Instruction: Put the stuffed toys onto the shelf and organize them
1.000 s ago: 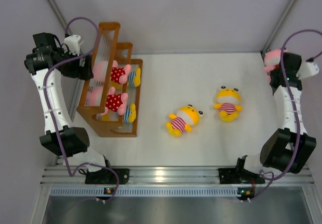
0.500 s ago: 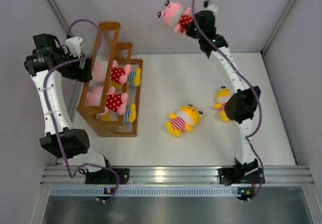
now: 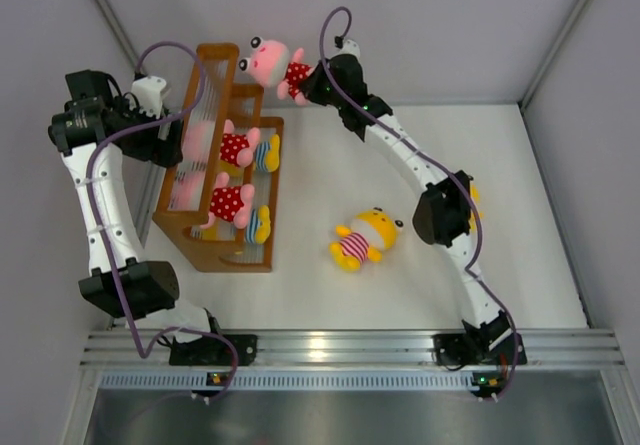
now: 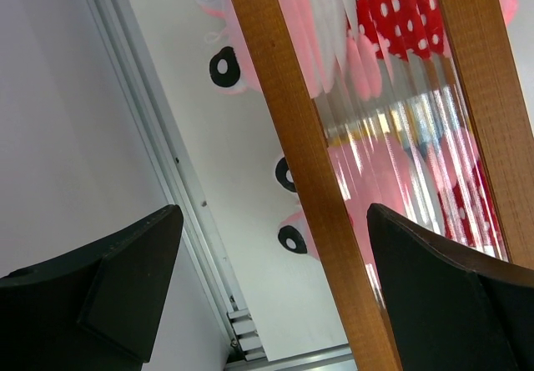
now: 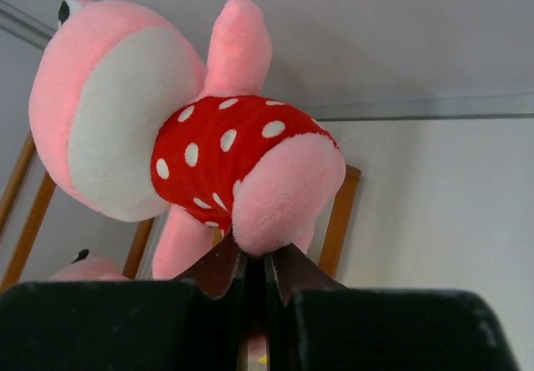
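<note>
The pink-headed, red-dotted toy needs to go down next in my right gripper and a little back toward the shelf's far end.
The brown stepped shelf (image 3: pixel 232 256) stands at the left. It holds two pink-headed toys in red dotted outfits (image 3: pixel 232 149) and two blue-striped toys (image 3: pixel 266 154). My right gripper (image 3: pixel 308 77) is shut on the leg of another pink-headed, red-dotted toy (image 3: pixel 270 61) and holds it in the air over the shelf's far end. The right wrist view shows the jaws (image 5: pixel 257 258) pinching that toy's (image 5: pixel 209 146) foot. My left gripper (image 3: pixel 168 130) is open behind the shelf. One wooden rail (image 4: pixel 321 213) runs between its fingers (image 4: pixel 125 279), untouched.
A yellow-headed toy in pink-and-white stripes (image 3: pixel 366 236) lies on the white table, right of the shelf. A second yellow toy (image 3: pixel 472 199) is mostly hidden behind my right arm's elbow. Grey walls close the cell at the left, back and right.
My right arm has swung from the far right, across the back, to over the shelf's far end, carrying the pink toy. The left arm has barely moved.
</note>
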You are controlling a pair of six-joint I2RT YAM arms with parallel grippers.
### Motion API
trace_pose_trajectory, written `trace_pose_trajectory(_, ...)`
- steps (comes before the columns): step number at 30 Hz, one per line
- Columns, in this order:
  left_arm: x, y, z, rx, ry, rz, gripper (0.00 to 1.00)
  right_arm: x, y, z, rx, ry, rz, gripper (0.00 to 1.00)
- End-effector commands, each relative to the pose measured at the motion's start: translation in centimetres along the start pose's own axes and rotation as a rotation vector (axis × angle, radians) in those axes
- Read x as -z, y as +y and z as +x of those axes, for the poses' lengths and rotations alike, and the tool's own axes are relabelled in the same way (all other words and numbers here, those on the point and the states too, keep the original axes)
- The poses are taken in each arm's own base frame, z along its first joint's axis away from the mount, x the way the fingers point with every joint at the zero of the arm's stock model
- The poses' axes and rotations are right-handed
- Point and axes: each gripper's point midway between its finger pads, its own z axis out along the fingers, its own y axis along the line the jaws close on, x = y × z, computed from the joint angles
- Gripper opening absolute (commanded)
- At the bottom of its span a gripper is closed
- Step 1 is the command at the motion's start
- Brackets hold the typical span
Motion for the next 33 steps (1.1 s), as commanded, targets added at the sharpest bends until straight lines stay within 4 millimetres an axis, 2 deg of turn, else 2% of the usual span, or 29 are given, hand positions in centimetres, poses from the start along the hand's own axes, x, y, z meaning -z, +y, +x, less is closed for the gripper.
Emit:
trace_pose_trajectory(1, 1.0, -0.2, -0.7, -0.041, -0.042, -0.017, 0.98, -0.9, 3.1, -0.9, -0.037, -0.056, -0.117, 0.00)
trace_pose_trajectory(6, 0.9, -0.2, -0.6, -0.039, -0.037, -0.016, 0.98, -1.6, 2.8, 2.4, -0.022, 0.028, -0.124, 0.00)
trace_pose_trajectory(12, 0.9, -0.1, -0.7, -0.041, -0.038, -0.018, 0.98, -2.2, 2.3, 5.2, -0.011, 0.083, -0.109, 0.00)
trace_pose_trajectory(19, 0.7, 0.0, -0.6, -0.041, -0.032, -0.018, 0.98, -1.8, 4.3, 6.3, -0.007, 0.121, -0.192, 0.00)
trace_pose_trajectory(23, 0.7, -0.2, -0.6, -0.038, -0.036, -0.010, 0.98, -2.0, 4.3, 6.8, -0.017, 0.130, -0.195, 0.00)
trace_pose_trajectory(27, 0.7, -0.2, -0.7, -0.038, -0.038, -0.009, 0.98, -2.8, 4.7, 7.2, -0.054, 0.111, -0.226, 0.09)
trace_pose_trajectory(30, 0.6, -0.2, -0.6, -0.032, -0.035, -0.007, 0.98, -3.0, 6.0, 6.8, -0.081, 0.082, -0.271, 0.12)
trace_pose_trajectory(31, 0.6, -0.2, -0.6, -0.030, -0.035, -0.007, 0.98, -3.0, 6.3, 6.6, -0.078, 0.069, -0.270, 0.16)
trace_pose_trajectory(33, 0.5, -0.2, -0.7, -0.029, -0.037, -0.003, 0.98, -2.9, 6.9, 7.0, -0.069, 0.063, -0.272, 0.19)
